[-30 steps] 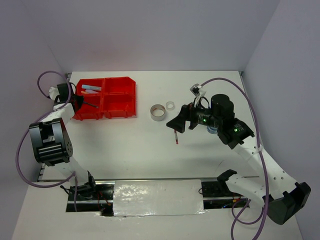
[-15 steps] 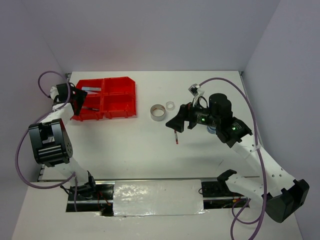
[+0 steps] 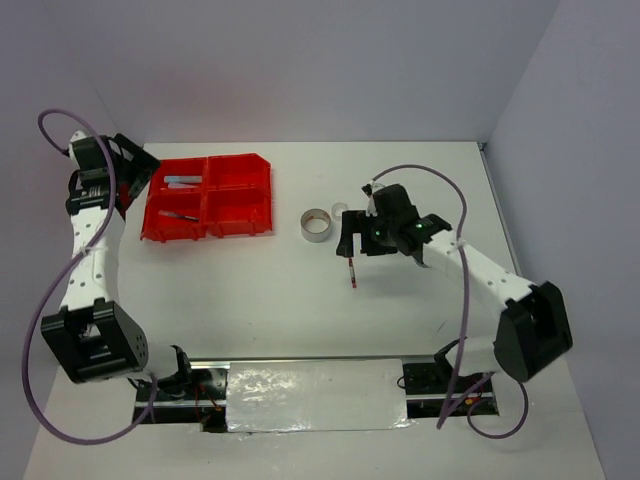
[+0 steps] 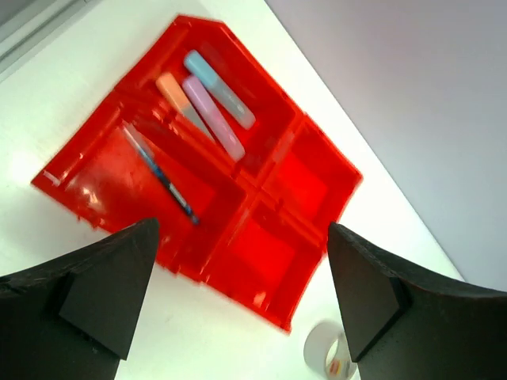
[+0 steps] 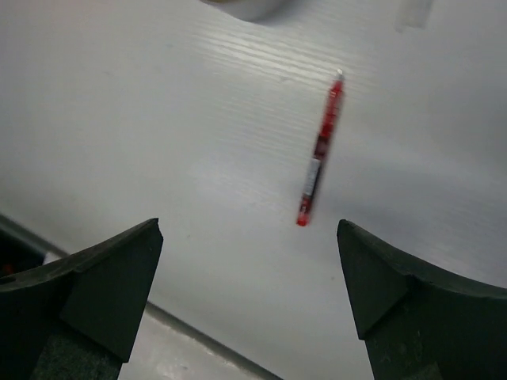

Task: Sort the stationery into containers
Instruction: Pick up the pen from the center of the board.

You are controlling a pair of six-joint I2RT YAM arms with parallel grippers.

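The red pen is lying flat on the tabletop below. My right gripper will next go down onto the dark middle of the red pen [image 3: 351, 272] [image 5: 321, 148], with one finger on each side.
The red containers block [image 3: 208, 197] stands at the far left of the table. Its far-left compartment holds orange [image 4: 176, 99], lilac [image 4: 214, 119] and light-blue [image 4: 220, 89] sticks. A blue pen [image 4: 162, 176] lies in the near-left compartment. My left gripper [image 3: 130, 170] hangs open and empty above the block's left side, and its wrist view looks down between the fingers [image 4: 242, 228]. A red pen [image 3: 351, 272] lies on the table. My right gripper [image 3: 354, 242] is open just above and behind the pen [image 5: 319, 150], apart from it.
A grey tape ring [image 3: 317, 224] and a small clear ring [image 3: 340, 211] lie between the block and my right gripper. The block's two right compartments [image 4: 273, 226] look empty. White walls close the table at the back and both sides.
My left gripper has opened and lifted up and away to the left of the bin, leaving the blue pen inside. My right arm has swung and its gripper now stands over the red pen.
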